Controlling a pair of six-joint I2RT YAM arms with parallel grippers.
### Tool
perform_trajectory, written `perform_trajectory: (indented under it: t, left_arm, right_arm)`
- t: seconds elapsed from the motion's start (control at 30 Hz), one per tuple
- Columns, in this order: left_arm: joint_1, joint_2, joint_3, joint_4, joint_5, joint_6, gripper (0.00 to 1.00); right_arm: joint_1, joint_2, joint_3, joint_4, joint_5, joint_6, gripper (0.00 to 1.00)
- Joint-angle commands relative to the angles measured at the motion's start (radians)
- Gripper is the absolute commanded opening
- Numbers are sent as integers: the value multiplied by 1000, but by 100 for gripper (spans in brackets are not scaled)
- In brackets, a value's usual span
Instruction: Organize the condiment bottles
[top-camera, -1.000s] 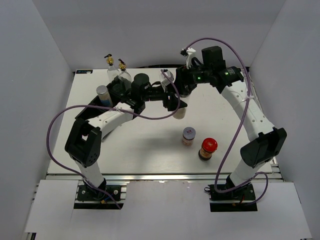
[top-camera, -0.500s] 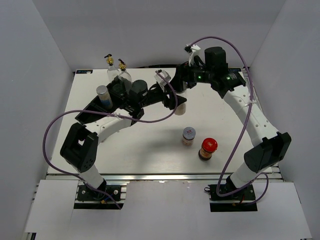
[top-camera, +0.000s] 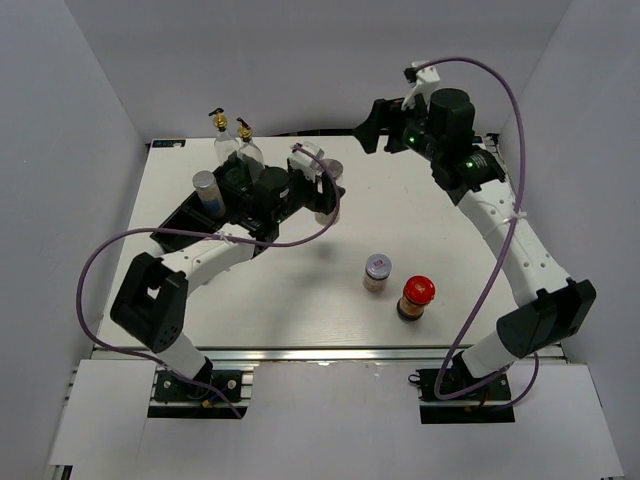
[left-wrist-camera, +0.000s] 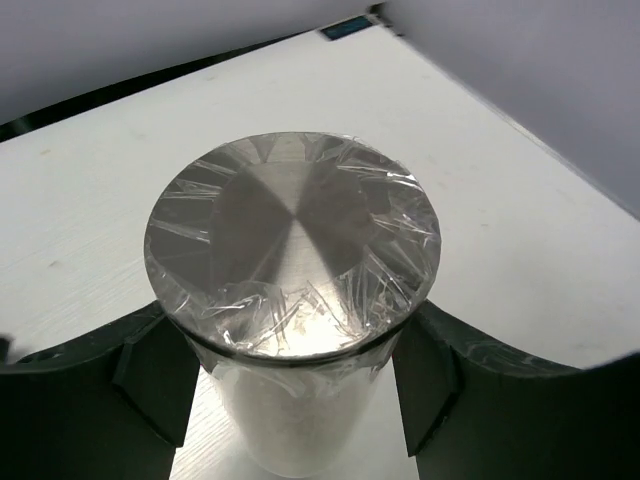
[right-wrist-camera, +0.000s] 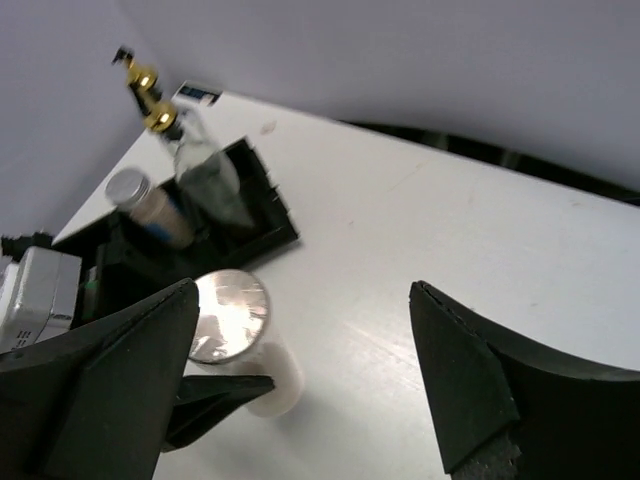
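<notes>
My left gripper will next swing the shaker over the tray, and then it will lower the shaker beside the silver-capped bottle.
My left gripper is shut on the white silver-capped shaker, right of the black tray. In the left wrist view the film-wrapped cap fills the middle, with a finger on each side of the white body. My right gripper hangs open, higher up and to the right, nothing between its fingers. From there I see the shaker below. Two glass cruets and a silver-capped bottle stand in the tray. A silver-lidded jar and a red-lidded jar stand on the table.
The tray sits at the back left, partly hidden by my left arm. White walls close in the table on three sides. Purple cables loop from both arms.
My right gripper has opened, let go of the shaker and pulled back up and to the right. My left arm has carried the shaker leftward toward the tray.
</notes>
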Motion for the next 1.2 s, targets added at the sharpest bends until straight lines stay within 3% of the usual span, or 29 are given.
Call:
perform_trajectory:
  t: [0.0,0.2,0.53,0.93,1.17]
  left_arm:
    - [11,-107,-6,-9,-246,38,0]
    - [76,-157,-98,-22,-594,24,0]
    - [235,-114,-174,107,-723,49,0]
    - [333,-11,-174,199,-791,27,0]
    - [344,63,-210,349,-820,9,0]
  right_arm:
    - [-33,-70,-43,139,132,17,89]
    - [-104,-168,-275,188,130,46,89]
    - [-244,-303,-522,261,81,113,90]
    - [-325,-310,-558,210,69,87,89]
    - [-340,-322,-571,199,121,60,89]
